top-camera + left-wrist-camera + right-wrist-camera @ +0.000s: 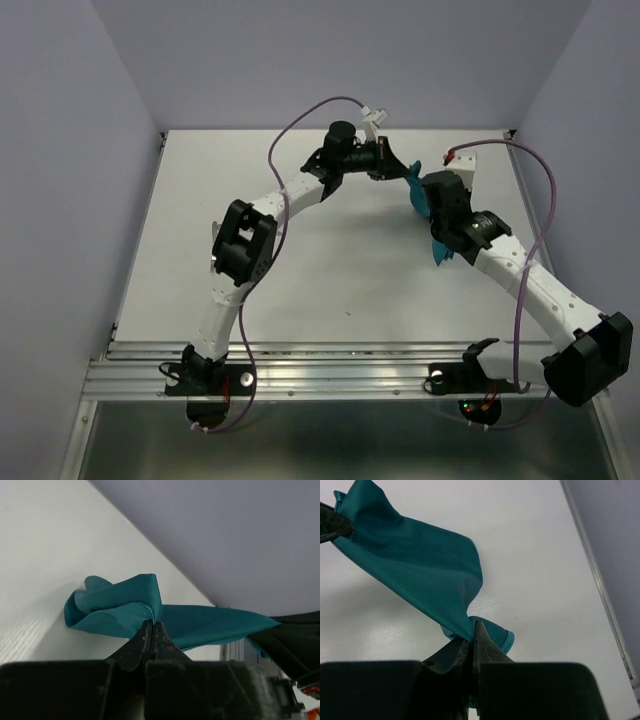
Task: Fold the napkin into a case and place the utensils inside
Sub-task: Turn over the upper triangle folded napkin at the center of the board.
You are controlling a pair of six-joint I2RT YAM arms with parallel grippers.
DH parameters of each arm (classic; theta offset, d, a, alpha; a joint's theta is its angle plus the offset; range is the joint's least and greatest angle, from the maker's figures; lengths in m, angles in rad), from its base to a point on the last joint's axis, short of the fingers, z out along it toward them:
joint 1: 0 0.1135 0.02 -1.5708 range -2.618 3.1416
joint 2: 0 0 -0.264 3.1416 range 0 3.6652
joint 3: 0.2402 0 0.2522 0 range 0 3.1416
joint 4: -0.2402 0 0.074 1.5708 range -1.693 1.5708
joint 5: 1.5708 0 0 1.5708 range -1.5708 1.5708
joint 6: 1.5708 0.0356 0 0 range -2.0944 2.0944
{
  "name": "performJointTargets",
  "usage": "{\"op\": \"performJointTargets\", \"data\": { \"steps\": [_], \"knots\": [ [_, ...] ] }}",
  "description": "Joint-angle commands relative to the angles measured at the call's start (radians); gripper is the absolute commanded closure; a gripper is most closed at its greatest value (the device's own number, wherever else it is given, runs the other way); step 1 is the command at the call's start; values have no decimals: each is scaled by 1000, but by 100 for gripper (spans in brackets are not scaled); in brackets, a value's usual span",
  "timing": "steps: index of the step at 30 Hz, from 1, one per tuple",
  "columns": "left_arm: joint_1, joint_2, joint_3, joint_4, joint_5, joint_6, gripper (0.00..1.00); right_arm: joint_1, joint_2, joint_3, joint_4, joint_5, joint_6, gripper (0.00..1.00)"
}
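I will swing my right gripper back and down next and let go of the napkin's fold on the middle of the tabletop, which is bare below the gripper and to its left in the top view.
Both grippers hold the teal napkin (pixel 414 187) up above the back right of the table. My left gripper (pixel 407 170) is shut on a bunched fold of the napkin (pixel 125 605), pinched at its fingertips (pixel 151 623). The right gripper (pixel 423 196) is shut on another part of the napkin (pixel 420 565), and its tips (pixel 472 630) clamp a twisted corner. The cloth stretches between the two as a loose sheet, not as a case, and one end hangs down (pixel 438 250). The utensils are partly in view beside the left arm.
The white table (pixel 330 270) is walled by pale purple panels at the back and both sides. An aluminium rail (pixel 330 365) with the arm bases runs along the near edge. Purple cables (pixel 300 120) loop above both arms.
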State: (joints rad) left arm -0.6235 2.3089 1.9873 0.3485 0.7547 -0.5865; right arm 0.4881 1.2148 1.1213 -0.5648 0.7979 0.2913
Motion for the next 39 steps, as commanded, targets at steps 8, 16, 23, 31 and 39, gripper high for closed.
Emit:
{"op": "performJointTargets", "data": {
  "steps": [8,16,23,31,39],
  "knots": [
    [146,-288,-580,242,65,155,100,240,38,-130,-38,-72,176,99],
    [197,-404,-809,267,11,177,100,340,118,-140,12,-154,224,99],
    [231,-427,-916,297,-21,160,100,403,172,-137,31,-161,244,99],
    [268,-471,-1022,297,-71,149,100,471,207,-173,69,-210,256,97],
    [285,-555,-1134,241,-152,132,86,537,291,-163,112,-242,259,91]
  ]
}}
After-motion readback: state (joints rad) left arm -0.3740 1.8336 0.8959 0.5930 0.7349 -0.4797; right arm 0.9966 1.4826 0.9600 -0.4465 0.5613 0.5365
